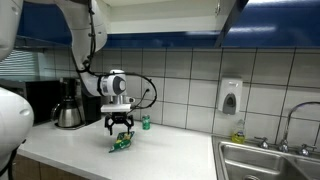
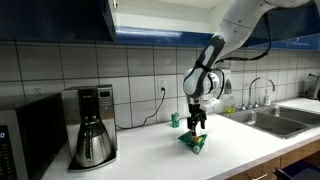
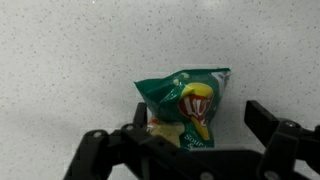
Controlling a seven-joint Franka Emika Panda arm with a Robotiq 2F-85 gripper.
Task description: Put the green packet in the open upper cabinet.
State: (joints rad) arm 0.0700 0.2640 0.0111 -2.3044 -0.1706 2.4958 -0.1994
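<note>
My gripper moves down and outward around the green packet (image 1: 122,141) (image 3: 187,112) next and closes on the packet, since the packet lies lower and a little farther out than the open fingers.
The green packet (image 3: 186,108) lies flat on the white speckled counter; it is a crinkly green chip bag with a red and yellow logo. It also shows in both exterior views (image 1: 122,144) (image 2: 193,143). My gripper (image 3: 196,122) hangs just above it, open, with one finger on each side of the packet and not closed on it. In both exterior views the gripper (image 1: 120,129) (image 2: 196,128) points straight down over the packet. The open upper cabinet (image 2: 112,12) shows at the top of both exterior views; its white inside is in view.
A small teal-green container (image 1: 146,122) (image 2: 175,120) stands by the tiled wall behind the packet. A coffee maker (image 2: 93,125) and a microwave (image 2: 25,140) stand along the counter. A steel sink (image 1: 268,162) with a faucet and a wall soap dispenser (image 1: 231,96) lie beyond.
</note>
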